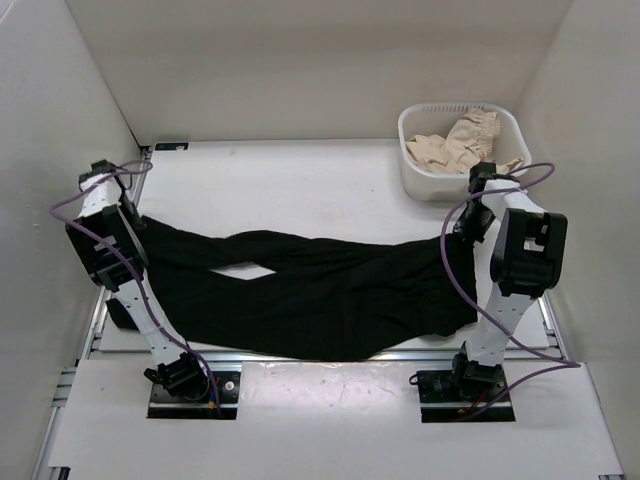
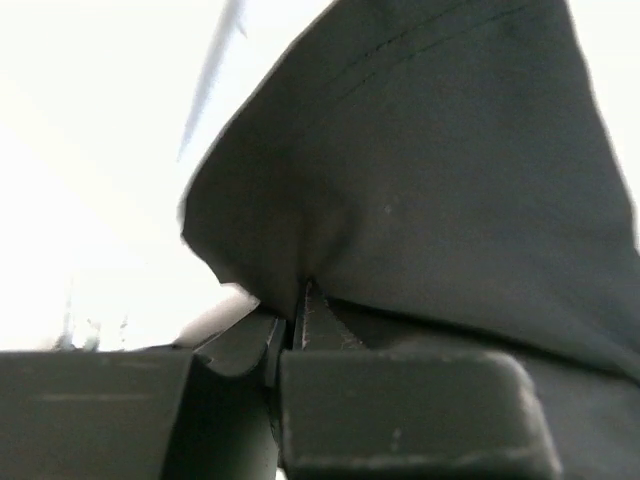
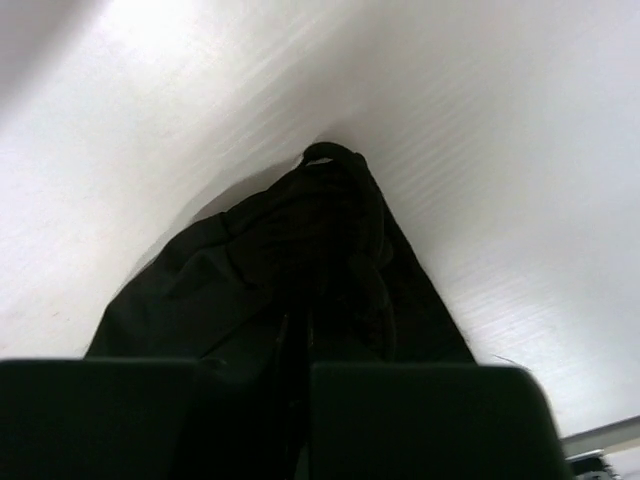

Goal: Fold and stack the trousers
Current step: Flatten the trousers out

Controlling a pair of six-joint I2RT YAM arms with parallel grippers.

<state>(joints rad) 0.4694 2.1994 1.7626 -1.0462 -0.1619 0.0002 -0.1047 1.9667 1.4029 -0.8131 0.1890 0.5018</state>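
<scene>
The trousers (image 1: 310,290) reach over the table's near edge, so my right gripper will next lift, move outward to the basket's near side and let go of the waist end of the trousers there.
The black trousers (image 1: 310,290) lie stretched across the table from left to right, the two legs crossing with a small gap of table between them. My left gripper (image 1: 130,215) is shut on the trousers' left end; in the left wrist view the black cloth (image 2: 430,170) rises from the closed jaws (image 2: 298,300). My right gripper (image 1: 470,225) is shut on the trousers' right end; in the right wrist view the bunched black cloth (image 3: 300,250) sits between the closed jaws (image 3: 305,330).
A white basket (image 1: 415,170) at the back right holds a beige ruffled garment (image 1: 465,140). White walls close in the table on the left, back and right. The arm bases (image 1: 190,380) (image 1: 465,385) stand at the near edge.
</scene>
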